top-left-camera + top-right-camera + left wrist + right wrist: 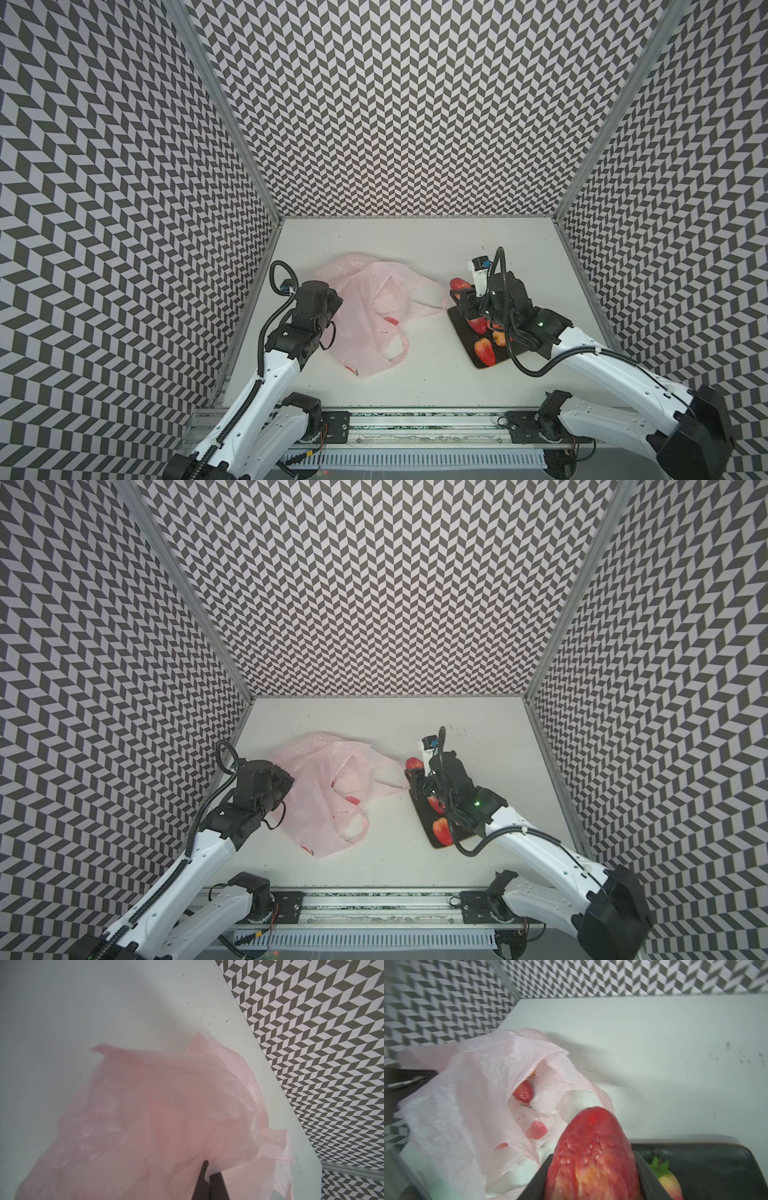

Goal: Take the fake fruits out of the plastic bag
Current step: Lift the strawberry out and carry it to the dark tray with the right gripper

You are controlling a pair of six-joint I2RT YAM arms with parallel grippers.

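My right gripper moves away from the bag and down onto the empty patch next to release the strawberry, as bare dark board [704,1170] shows there beside the green-capped fruit.
The pale-pink plastic bag [361,328] [316,808] lies crumpled left of the table's middle. My left gripper [208,1169] is shut on a fold of the bag [166,1105] at its left side. My right gripper [592,1155] is shut on a large red strawberry [591,1157] [460,284] [414,764], held over the far end of the dark board [459,318]. On the board lie two strawberries [485,351] [478,325] and two orange fruits [500,337]. Inside the bag's open mouth [542,1084] another strawberry [523,1092] shows, with a bit of orange fruit [533,1073] behind it.
The dark board [424,827] [706,1167] sits right of the bag, partly under my right arm. A green-capped fruit [668,1185] lies on it close to my right fingers. Patterned walls close in the left, back and right. A metal rail [415,428] runs along the front edge.
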